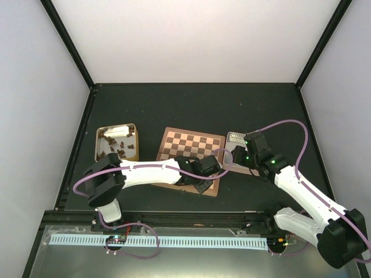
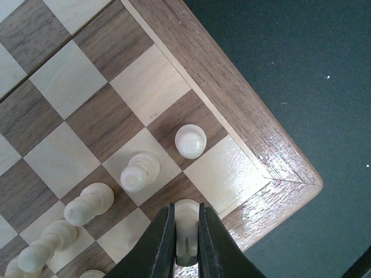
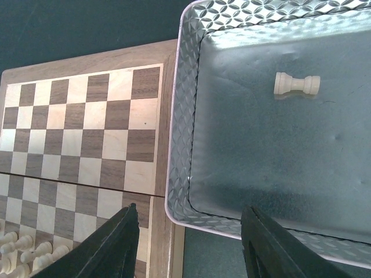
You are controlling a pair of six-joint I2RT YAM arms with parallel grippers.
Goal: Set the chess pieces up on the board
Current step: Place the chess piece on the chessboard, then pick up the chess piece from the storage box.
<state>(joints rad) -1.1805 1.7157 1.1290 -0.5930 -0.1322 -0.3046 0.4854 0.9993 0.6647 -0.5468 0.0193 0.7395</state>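
My right gripper moves down and toward the right in the wrist view next, turning across the pale rook (image 3: pixel 297 85), which lies below it, lengthwise along its opening.
The board (image 1: pixel 186 145) lies mid-table. My left gripper (image 2: pixel 186 211) is shut on a pale beige piece (image 2: pixel 186 223), held over the dark square next to the board's near right corner (image 2: pixel 255 145). Other pale pieces stand nearby: a pawn (image 2: pixel 190 141) and a row (image 2: pixel 139 172) running left. My right gripper (image 3: pixel 188 211) is open and empty above the near left corner of the silver tin (image 3: pixel 191 116). One pale rook (image 3: pixel 297 84) lies on its side in that tin. In the top view the left gripper (image 1: pixel 206 184) is at the board's near right corner.
A second tin (image 1: pixel 127 128) at the left of the board holds several dark brown pieces (image 1: pixel 110 142). The silver tin (image 1: pixel 236 138) sits against the board's right edge. Black table, walls on three sides.
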